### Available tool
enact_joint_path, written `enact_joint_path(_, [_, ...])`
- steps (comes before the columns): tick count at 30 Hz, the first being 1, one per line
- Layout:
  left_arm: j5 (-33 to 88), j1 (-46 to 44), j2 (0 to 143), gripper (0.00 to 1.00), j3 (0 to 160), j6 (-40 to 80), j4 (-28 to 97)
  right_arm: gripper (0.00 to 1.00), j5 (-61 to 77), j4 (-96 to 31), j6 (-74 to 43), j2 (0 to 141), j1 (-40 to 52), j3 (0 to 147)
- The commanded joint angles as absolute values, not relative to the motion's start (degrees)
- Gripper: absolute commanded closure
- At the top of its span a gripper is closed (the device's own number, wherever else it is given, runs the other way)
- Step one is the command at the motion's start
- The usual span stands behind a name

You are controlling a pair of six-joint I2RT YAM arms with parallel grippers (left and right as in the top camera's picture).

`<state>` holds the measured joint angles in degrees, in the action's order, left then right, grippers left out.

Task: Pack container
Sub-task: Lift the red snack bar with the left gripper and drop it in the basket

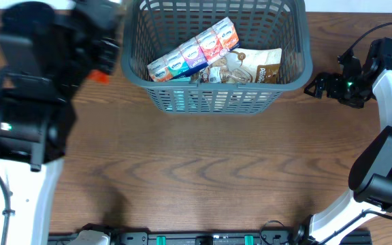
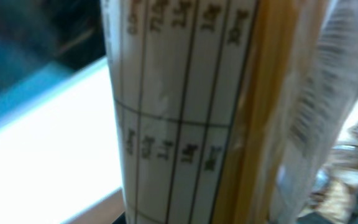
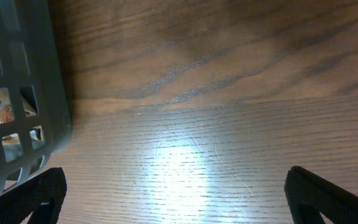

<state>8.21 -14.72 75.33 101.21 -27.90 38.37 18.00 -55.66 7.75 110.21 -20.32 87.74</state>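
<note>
The beige snack pouch [image 1: 261, 67] lies uncovered, right of my left gripper in the overhead view, so my left gripper will next swing over it and lower the snack pack.
The container [image 1: 292, 80], a large dark grey-blue lattice basket, stands at the back middle of the table. It holds a row of small colourful cartons [image 1: 194, 52] and a beige snack pouch [image 1: 261, 67]. My left gripper [image 1: 106, 53] is blurred, raised just left of the basket. In the left wrist view a snack pack [image 2: 185, 112] with a white nutrition table and yellow-orange side fills the frame right at the jaws; the fingers are hidden. My right gripper [image 1: 313, 88] is open and empty just right of the basket, above bare wood [image 3: 176, 199]. The basket's corner [image 3: 50, 93] shows at left.
The wooden table [image 1: 196, 177] spreads in front of the basket. The left arm's large body [image 1: 26, 116] covers the left side. The right arm's base [image 1: 386, 170] stands at the front edge, right of the middle. A dark rail [image 1: 203, 238] runs along the front edge.
</note>
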Motion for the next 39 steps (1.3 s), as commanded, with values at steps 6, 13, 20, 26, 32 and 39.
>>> enact_joint_path(6, [8.6, -26.8, 80.5, 0.94, 103.3, -48.0, 36.0, 0.01, 17.8, -55.7, 8.9, 110.5, -19.4, 87.5])
enact_joint_path(13, [8.6, -30.0, 91.7, 0.94, 103.3, -55.2, 30.3, 0.01, 17.8, -55.7, 8.9, 110.5, -19.4, 87.5])
enact_joint_path(20, [8.6, -29.9, 103.0, 0.94, 103.3, -55.9, 23.2, 0.01, 17.8, -56.0, 8.9, 110.5, -19.4, 87.5])
enact_joint_path(26, [8.6, -30.0, 110.5, 0.94, 103.3, -55.7, 25.8, 0.01, 17.8, -56.0, 8.9, 110.5, -19.4, 87.5])
enact_joint_path(32, [8.5, -30.0, 110.6, 0.01, 103.3, -53.6, 27.5, 0.01, 17.8, -56.0, 9.3, 110.5, -19.4, 87.5])
enact_joint_path(39, [7.9, -29.8, 104.2, 0.01, 103.4, -47.4, 27.3, 0.01, 18.7, -56.0, 9.3, 110.5, -19.4, 88.1])
